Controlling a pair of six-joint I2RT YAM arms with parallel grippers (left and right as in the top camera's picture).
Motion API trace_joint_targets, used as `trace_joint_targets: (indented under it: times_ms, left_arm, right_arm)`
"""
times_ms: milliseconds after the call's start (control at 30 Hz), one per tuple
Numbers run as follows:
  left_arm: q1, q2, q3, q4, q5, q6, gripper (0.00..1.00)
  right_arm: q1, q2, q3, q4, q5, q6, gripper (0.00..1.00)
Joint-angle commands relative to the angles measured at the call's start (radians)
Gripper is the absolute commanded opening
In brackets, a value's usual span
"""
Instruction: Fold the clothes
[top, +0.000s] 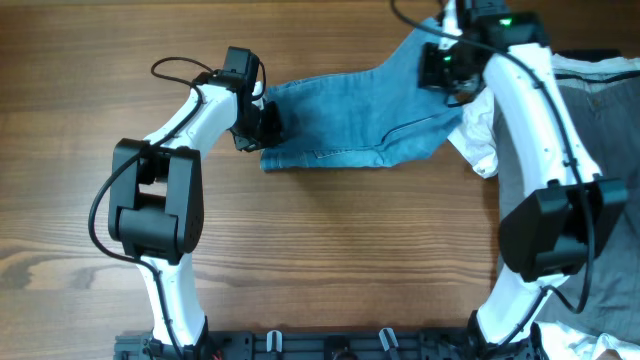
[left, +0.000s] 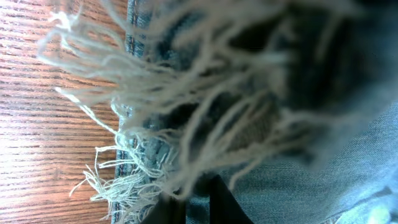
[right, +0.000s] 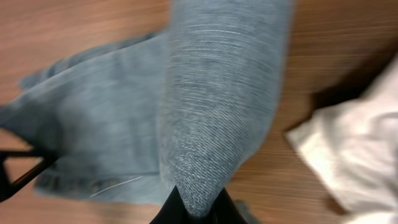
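My right gripper should next pull toward the white cloth (top: 483, 132) (right: 348, 143) and let go of the denim fold, because that cloth is to the gripper's right in the overhead view.
The light blue jeans (top: 350, 115) lie across the far middle of the table, folded lengthwise, running from my left gripper up to my right gripper. My left gripper (top: 262, 122) is shut on the frayed whitish hem end (left: 161, 143) at the jeans' left edge, low over the wood. My right gripper (top: 447, 68) is shut on a fold of denim (right: 217, 112) and holds it lifted above the table at the far right. In the right wrist view the rest of the jeans (right: 93, 130) lies flat below.
A white cloth (top: 482, 135) lies bunched right of the jeans, also in the right wrist view (right: 348, 155). A dark grey garment (top: 600, 130) covers the table's right side.
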Motion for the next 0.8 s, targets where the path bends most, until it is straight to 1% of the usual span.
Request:
trace_joint_targets:
  times_ms: [0, 33, 67, 167, 200, 233, 267, 333, 433, 500, 533, 567, 600, 633, 700, 767]
  left_arm:
    - [-0.002, 0.061, -0.014, -0.031, 0.082, -0.02, 0.13]
    - [0.002, 0.048, -0.013, -0.029, 0.092, -0.02, 0.14]
    - [0.007, 0.025, -0.013, -0.029, 0.091, -0.02, 0.15]
    - [0.007, 0.01, -0.013, -0.03, 0.091, -0.02, 0.17]
    - [0.007, 0.01, -0.013, -0.031, 0.091, -0.02, 0.17]
    - [0.007, 0.01, -0.013, -0.03, 0.091, -0.02, 0.17]
    - [0.007, 0.01, -0.013, -0.03, 0.09, -0.02, 0.18]
    - [0.007, 0.01, -0.013, -0.031, 0.083, -0.02, 0.19]
    - [0.007, 0.01, -0.013, -0.042, 0.012, -0.021, 0.22]
    - [0.007, 0.01, -0.013, -0.04, 0.004, -0.021, 0.26]
    - [0.007, 0.01, -0.013, -0.037, 0.004, -0.021, 0.27]
    - [0.007, 0.01, -0.013, -0.035, 0.004, -0.02, 0.29]
    - [0.007, 0.01, -0.013, -0.034, 0.004, -0.021, 0.3]
    - [0.007, 0.01, -0.013, -0.034, 0.003, -0.021, 0.31]
    - [0.007, 0.01, -0.013, -0.034, -0.003, -0.02, 0.37]
    - [0.007, 0.01, -0.013, -0.034, -0.008, -0.02, 0.38]
  right_arm:
    - [0.132, -0.034, 0.031, 0.026, -0.049, 0.073, 0.06]
    - [0.157, -0.033, 0.031, 0.03, -0.037, 0.108, 0.06]
    - [0.201, -0.032, 0.03, 0.041, -0.006, 0.147, 0.09]
    - [0.283, -0.018, 0.03, 0.091, 0.047, 0.158, 0.12]
    - [0.299, -0.007, 0.03, 0.093, 0.093, 0.173, 0.1]
    - [0.297, -0.007, 0.03, 0.084, 0.146, 0.173, 0.05]
    - [0.288, -0.01, 0.031, 0.079, 0.186, 0.171, 0.04]
    - [0.236, -0.018, 0.031, 0.043, 0.278, 0.172, 0.04]
    - [0.069, -0.017, 0.031, -0.049, 0.29, 0.173, 0.04]
    - [-0.051, -0.017, 0.03, -0.09, 0.283, 0.199, 0.06]
    - [-0.103, -0.016, 0.03, -0.103, 0.24, 0.192, 0.22]
    - [-0.148, -0.016, 0.03, -0.119, 0.181, 0.16, 0.49]
    - [-0.182, -0.016, 0.03, -0.137, 0.151, 0.134, 0.67]
    - [-0.208, -0.016, 0.03, -0.152, 0.149, 0.135, 0.73]
    - [-0.241, -0.016, 0.03, -0.163, 0.142, 0.13, 0.75]
    - [-0.244, -0.016, 0.03, -0.167, 0.092, 0.063, 0.74]
